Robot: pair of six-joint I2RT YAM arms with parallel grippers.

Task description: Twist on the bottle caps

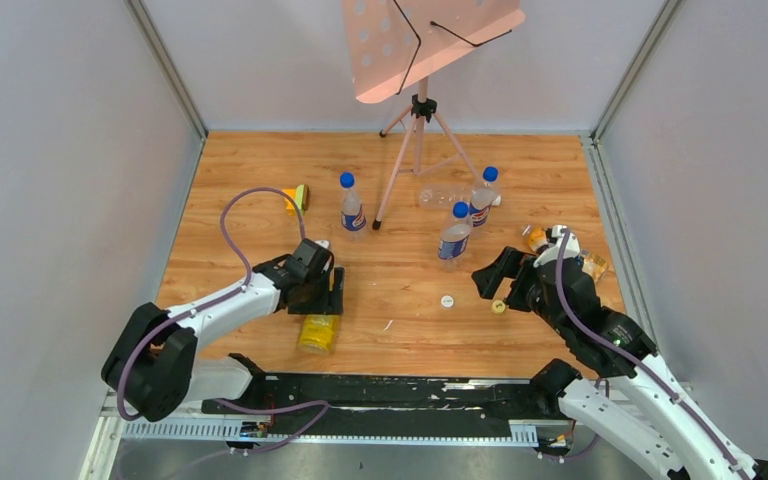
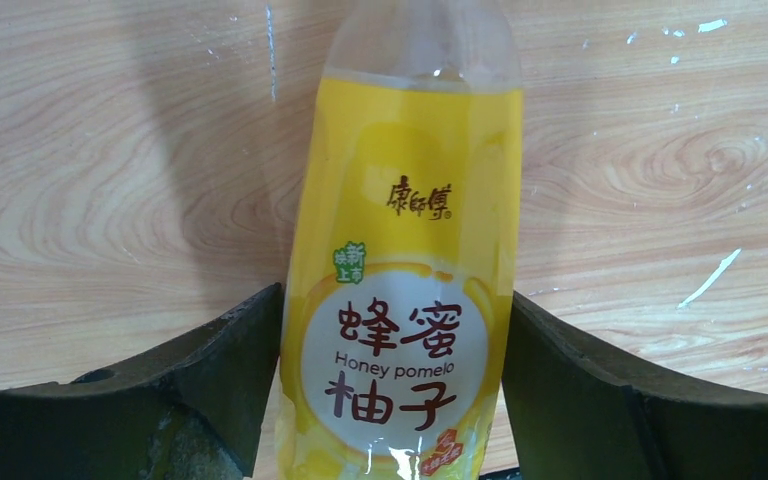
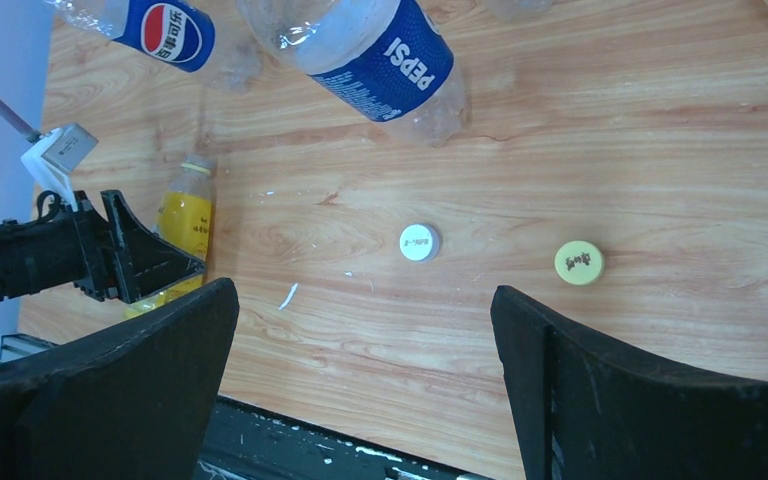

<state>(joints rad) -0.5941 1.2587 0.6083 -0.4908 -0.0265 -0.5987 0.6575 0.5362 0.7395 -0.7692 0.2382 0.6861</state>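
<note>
The robot's right gripper will next move down and toward the right in its wrist view, onto the yellow cap [image 1: 499, 307] [image 3: 579, 262], which is below the gripper, past the finger on that side.
My left gripper [image 1: 326, 292] is shut on the yellow bottle [image 2: 400, 260], a jaw pressing each side of its "Honey pomelo" label. The bottle's lower end shows beside the gripper in the top view [image 1: 318, 333], and it also shows in the right wrist view [image 3: 184, 222]. My right gripper [image 3: 365, 300] is open and empty, hovering well above the table. A white cap [image 3: 419, 242] and a yellow cap [image 3: 579, 262] lie loose on the wood just beyond it, and both show in the top view [image 1: 447, 300] [image 1: 498, 306]. Three blue-label bottles [image 1: 455, 236] [image 1: 352, 209] [image 1: 482, 199] stand upright with blue caps on.
A music stand tripod [image 1: 418, 140] stands at the back centre. A clear bottle [image 1: 440, 197] lies beside it. Something amber-brown lies behind my right arm. A yellow-green object [image 1: 298, 197] sits at the back left. A black rail [image 1: 390, 392] runs along the near edge.
</note>
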